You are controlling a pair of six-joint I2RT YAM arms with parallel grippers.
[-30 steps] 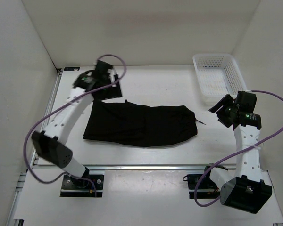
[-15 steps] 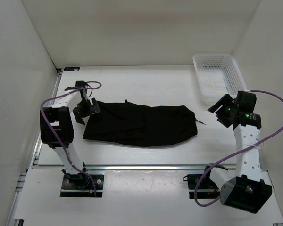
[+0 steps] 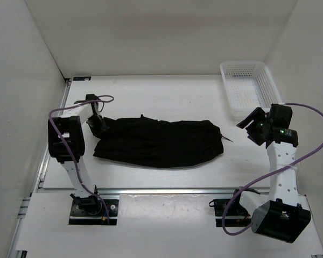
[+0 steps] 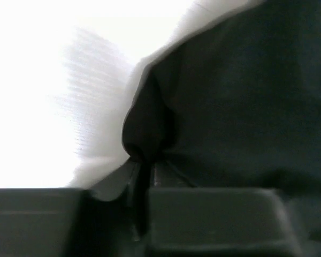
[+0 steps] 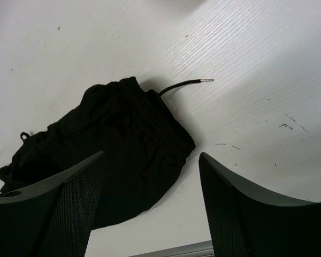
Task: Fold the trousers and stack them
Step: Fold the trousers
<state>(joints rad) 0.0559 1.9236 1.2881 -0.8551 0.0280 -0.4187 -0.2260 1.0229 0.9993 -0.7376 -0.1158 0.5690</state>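
Observation:
I should carry the pinched corner up and outward with my left gripper, then toward the waistband [image 3: 216, 140], and let it go, because the trousers [image 3: 161, 142] lie in a long band.
The black trousers [image 3: 161, 142] lie folded in a long band across the middle of the table, waistband to the right. My left gripper [image 3: 103, 124] sits low at their far left corner, shut on a pinch of the fabric [image 4: 145, 134]; in the left wrist view the jaws [image 4: 142, 176] meet on that dark fold. My right gripper [image 3: 247, 129] hovers open to the right of the waistband, apart from it. In the right wrist view the waistband [image 5: 123, 144] and its thin drawstring [image 5: 184, 84] lie ahead of the open right gripper [image 5: 151, 160].
A white mesh basket [image 3: 250, 88] stands at the back right corner. White walls close the table on the left, back and right. Bare table shows in front of and behind the trousers.
My left arm swung from the back left down to the trousers' left corner and shut on the fabric. The right arm has barely moved.

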